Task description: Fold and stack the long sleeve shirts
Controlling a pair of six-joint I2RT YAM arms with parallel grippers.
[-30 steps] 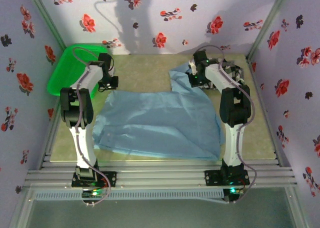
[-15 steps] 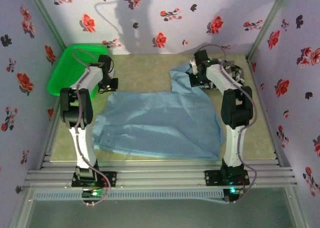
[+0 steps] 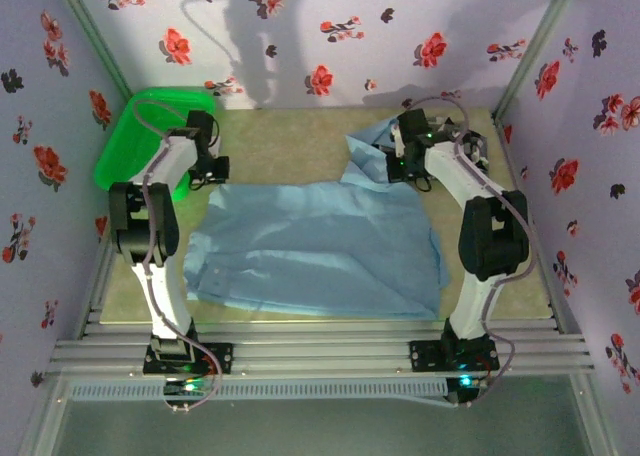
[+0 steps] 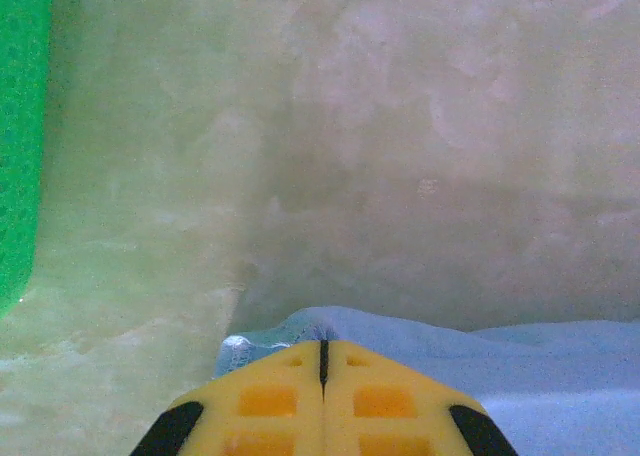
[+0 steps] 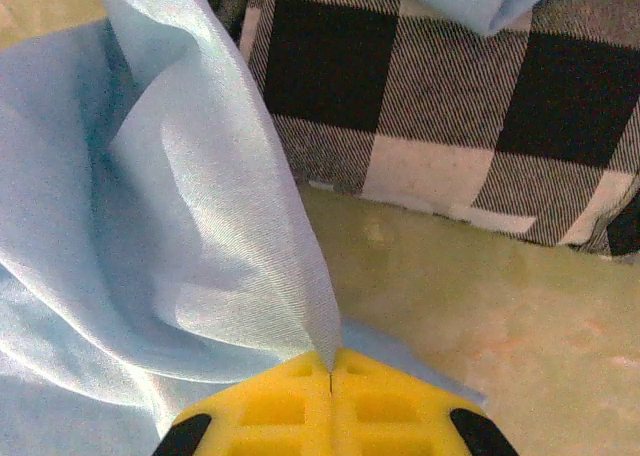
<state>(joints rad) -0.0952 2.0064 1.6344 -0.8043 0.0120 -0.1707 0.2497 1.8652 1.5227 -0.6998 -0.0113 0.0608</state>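
Observation:
The cloth of the shirt's spread body already lies flat. My right gripper should pull the raised fold back toward my base over that body and release it there.
The light blue long sleeve shirt (image 3: 320, 246) lies spread across the middle of the table. My left gripper (image 3: 213, 172) is at its far left corner. In the left wrist view the yellow jaws (image 4: 322, 346) are pressed together on the shirt's hem (image 4: 270, 338). My right gripper (image 3: 402, 162) is at the far right corner, and in the right wrist view it (image 5: 331, 358) is shut on a raised fold of blue cloth (image 5: 200, 226). The black-and-white checked shirt (image 5: 440, 96) lies bunched just beyond that fold.
A green plastic basket (image 3: 125, 141) stands at the back left, and its wall (image 4: 18, 126) is close to the left gripper. Flowered walls close in the back and both sides. Bare olive table (image 3: 290, 141) shows between the two grippers.
Both grippers have moved a little with the shirt's far corners. The right one has carried its corner toward the front and to the right, lifting the cloth.

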